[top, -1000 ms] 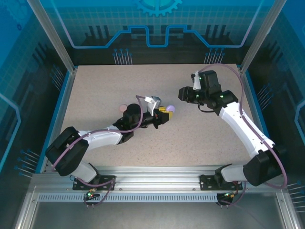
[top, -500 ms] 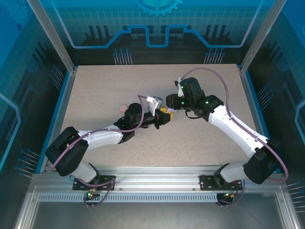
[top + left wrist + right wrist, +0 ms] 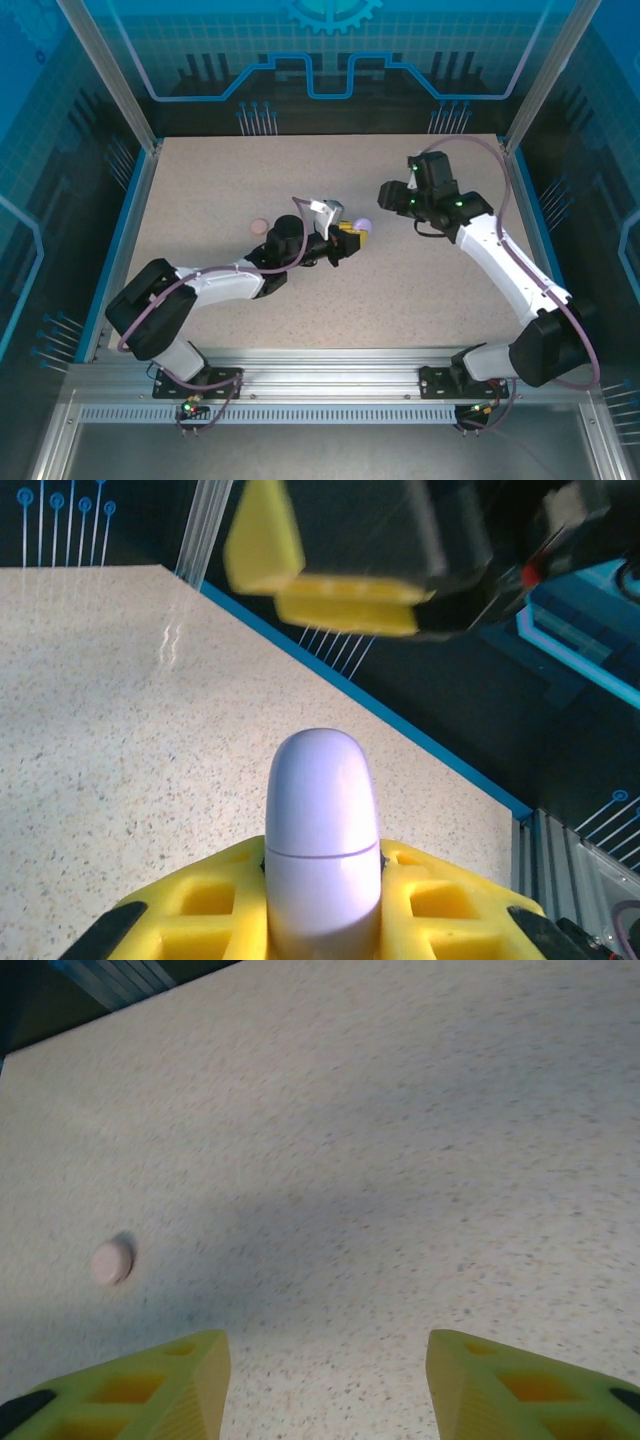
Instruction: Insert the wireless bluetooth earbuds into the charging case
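My left gripper brings the lavender case (image 3: 362, 226) down onto the open part of the bare speckled table below next and releases it, as the case's lid is already closed.
A lavender charging case (image 3: 322, 820), smooth and rounded with its lid seam closed, sticks up between the yellow fingers of my left gripper (image 3: 322, 872), which is shut on it. From above, the case (image 3: 362, 226) shows near the table's middle at the left gripper's (image 3: 347, 236) tip. My right gripper (image 3: 386, 196) hovers a short way to the right and behind it, apart from the case. Its yellow fingers (image 3: 190, 1375) are spread over bare table, so the right gripper (image 3: 325, 1352) is open and empty. The earbuds are out of view.
A small pale pink round case (image 3: 259, 226) lies on the speckled table (image 3: 200, 190) left of the left arm's wrist, and shows again as a pink case (image 3: 111, 1261) far beyond the right fingers. Blue rails (image 3: 128, 215) and metal posts border the table.
Half a second ago the right gripper was right at the lavender case; it has drawn back to the right and its jaws have widened. The left gripper still holds the case.
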